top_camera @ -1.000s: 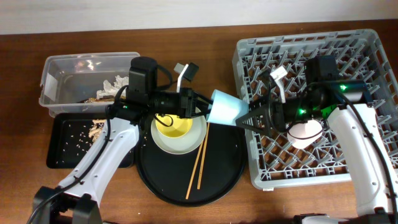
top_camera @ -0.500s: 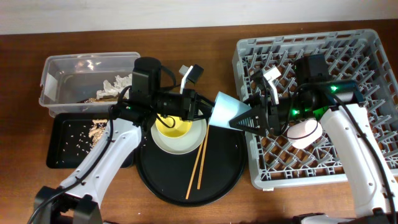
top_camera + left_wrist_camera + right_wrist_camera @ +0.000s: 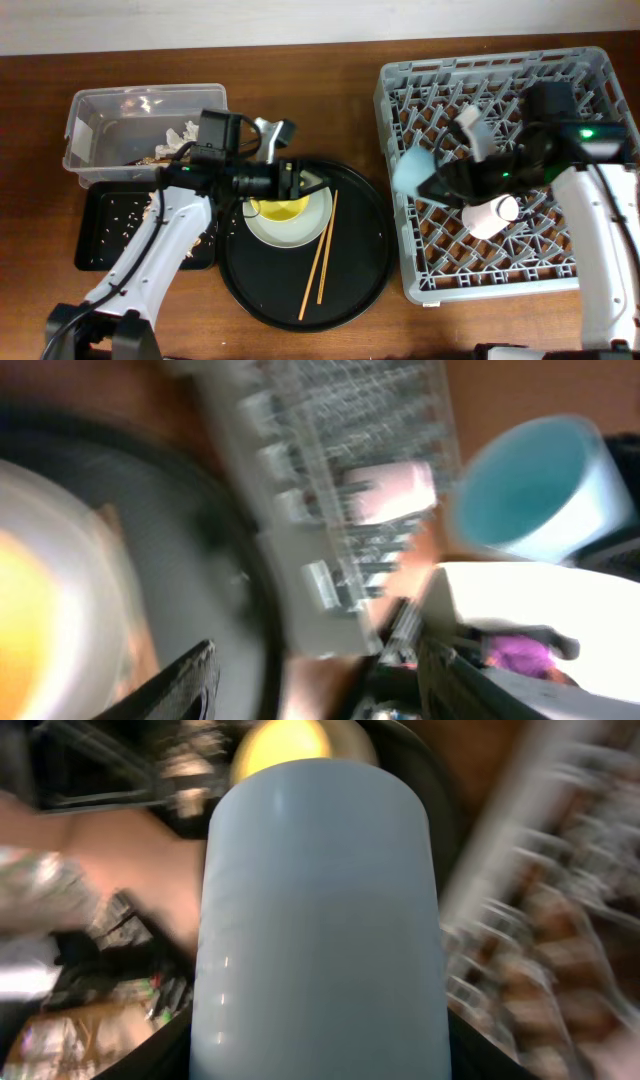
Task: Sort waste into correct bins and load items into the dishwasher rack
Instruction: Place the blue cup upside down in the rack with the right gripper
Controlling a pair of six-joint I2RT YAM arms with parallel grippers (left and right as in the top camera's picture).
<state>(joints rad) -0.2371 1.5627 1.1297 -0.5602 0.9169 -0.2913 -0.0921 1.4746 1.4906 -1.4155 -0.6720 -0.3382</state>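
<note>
My right gripper will next lower the light blue cup (image 3: pixel 410 172) past the pink one and release it into the empty rack slots below, to its right in the overhead view.
My right gripper (image 3: pixel 432 185) is shut on the light blue cup (image 3: pixel 410 172), which hangs over the left edge of the grey dishwasher rack (image 3: pixel 500 270). In the right wrist view the cup (image 3: pixel 320 920) fills the space between my fingers. A pink cup (image 3: pixel 492 215) lies on its side in the rack. My left gripper (image 3: pixel 308 181) is open and holds nothing, above the pale grey plate (image 3: pixel 312 222) and the yellow bowl (image 3: pixel 278 208). Two wooden chopsticks (image 3: pixel 321 255) lie on the round black tray (image 3: pixel 360 270). The left wrist view is blurred but shows the blue cup (image 3: pixel 540 490) apart from my open gripper (image 3: pixel 320 695).
At the left, the clear tub (image 3: pixel 95 110) holds white napkins (image 3: pixel 185 134) and a brown scrap. In front of it the shallow black tray (image 3: pixel 100 250) holds food scraps (image 3: pixel 155 205) and crumbs. Bare wood lies between the round tray and the rack.
My left gripper let go of the blue cup and drew back left over the plate. My right gripper closed on the cup and carried it right, to the rack.
</note>
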